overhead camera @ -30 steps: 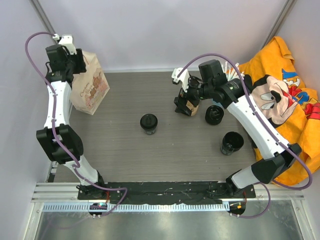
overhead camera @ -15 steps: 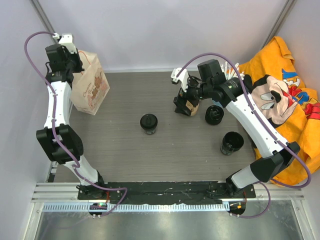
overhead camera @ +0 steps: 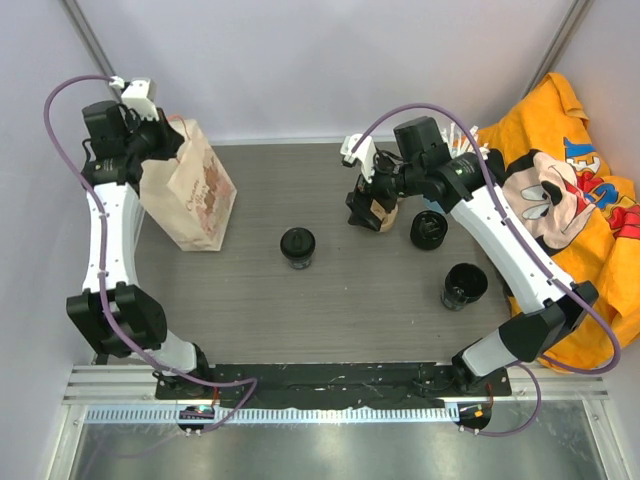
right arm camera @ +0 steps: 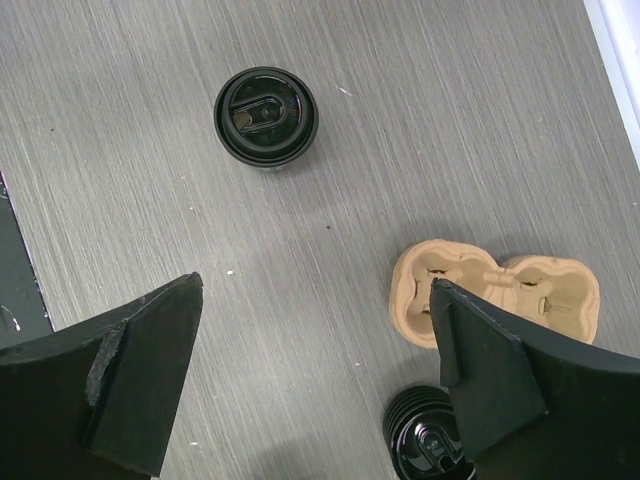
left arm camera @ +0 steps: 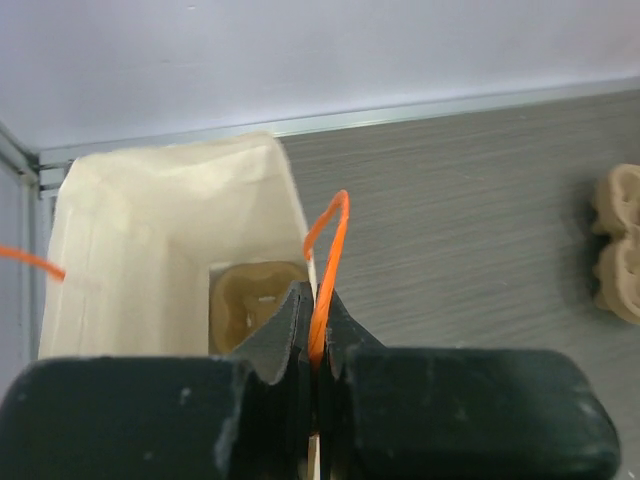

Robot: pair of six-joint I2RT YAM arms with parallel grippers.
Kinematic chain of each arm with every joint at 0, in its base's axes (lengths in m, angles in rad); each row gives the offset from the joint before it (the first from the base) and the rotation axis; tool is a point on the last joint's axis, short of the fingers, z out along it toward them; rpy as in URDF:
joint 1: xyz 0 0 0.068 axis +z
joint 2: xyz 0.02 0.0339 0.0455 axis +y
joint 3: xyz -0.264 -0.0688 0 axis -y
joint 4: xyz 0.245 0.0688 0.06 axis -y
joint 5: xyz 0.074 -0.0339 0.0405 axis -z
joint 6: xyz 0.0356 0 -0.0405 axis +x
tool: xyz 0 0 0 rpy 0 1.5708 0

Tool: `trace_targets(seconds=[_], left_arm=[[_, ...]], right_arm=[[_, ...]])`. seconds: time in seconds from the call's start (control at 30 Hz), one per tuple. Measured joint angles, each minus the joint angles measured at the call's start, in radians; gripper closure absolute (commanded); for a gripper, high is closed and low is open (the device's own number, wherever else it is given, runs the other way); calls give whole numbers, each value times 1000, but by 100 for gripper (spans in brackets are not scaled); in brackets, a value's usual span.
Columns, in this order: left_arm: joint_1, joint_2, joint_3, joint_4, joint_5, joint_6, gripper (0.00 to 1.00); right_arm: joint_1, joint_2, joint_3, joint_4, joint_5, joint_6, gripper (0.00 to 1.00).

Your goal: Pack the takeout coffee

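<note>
My left gripper needs to pull the paper bag [overhead camera: 198, 192] back and toward the cup from the side of the bag next, and then it should let go of the bag's orange handle.
The takeout coffee [overhead camera: 297, 246] is a small black lidded cup standing at the table's middle; it also shows in the right wrist view [right arm camera: 265, 115]. The tan cardboard carrier [overhead camera: 383, 213] lies right of it, seen too in the right wrist view [right arm camera: 495, 293]. My right gripper [overhead camera: 362, 200] hovers open and empty over the carrier's left end [right arm camera: 315, 283]. My left gripper [overhead camera: 158, 135] is shut on the orange handle [left arm camera: 328, 262] of a paper bag [overhead camera: 198, 192], holding it upright at the far left. A tan moulded piece [left arm camera: 252, 300] lies inside the bag.
A glossy ribbed stack of black cup [overhead camera: 428, 230] lids sits just right of the carrier, also in the right wrist view [right arm camera: 432, 450]. A larger black cup [overhead camera: 463, 285] stands nearer on the right. An orange printed cloth [overhead camera: 565, 190] covers the right edge. Walls enclose the back and sides.
My left gripper has carried the paper bag to the right and a little nearer, away from the left wall. The right arm has hardly moved.
</note>
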Motion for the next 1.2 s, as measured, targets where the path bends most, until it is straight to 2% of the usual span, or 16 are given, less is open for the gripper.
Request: trace_targets(seconds=[0.33, 0.5, 0.7, 0.8, 0.93, 1.1, 1.13, 1.2], left_arm=[[-13, -181, -100, -104, 217, -14, 100], [-71, -239, -180, -165, 253, 19, 100], [-133, -249, -236, -209, 267, 64, 99], [-140, -252, -239, -225, 276, 72, 80], [-140, -266, -239, -236, 282, 89, 49], [-140, -274, -235, -248, 283, 92, 38], [-140, -274, -232, -250, 283, 92, 31], [-140, -274, -227, -256, 283, 90, 26]], right_arm=[[84, 36, -50, 9, 5, -64, 0], [139, 90, -83, 24, 3, -92, 0], [147, 161, -99, 90, -5, -78, 0], [150, 162, -139, 146, -5, -56, 0], [167, 171, -156, 196, -8, -44, 1], [197, 202, -156, 234, -21, -42, 5], [203, 213, -156, 238, -23, -42, 6], [213, 236, -155, 240, -23, -47, 6]])
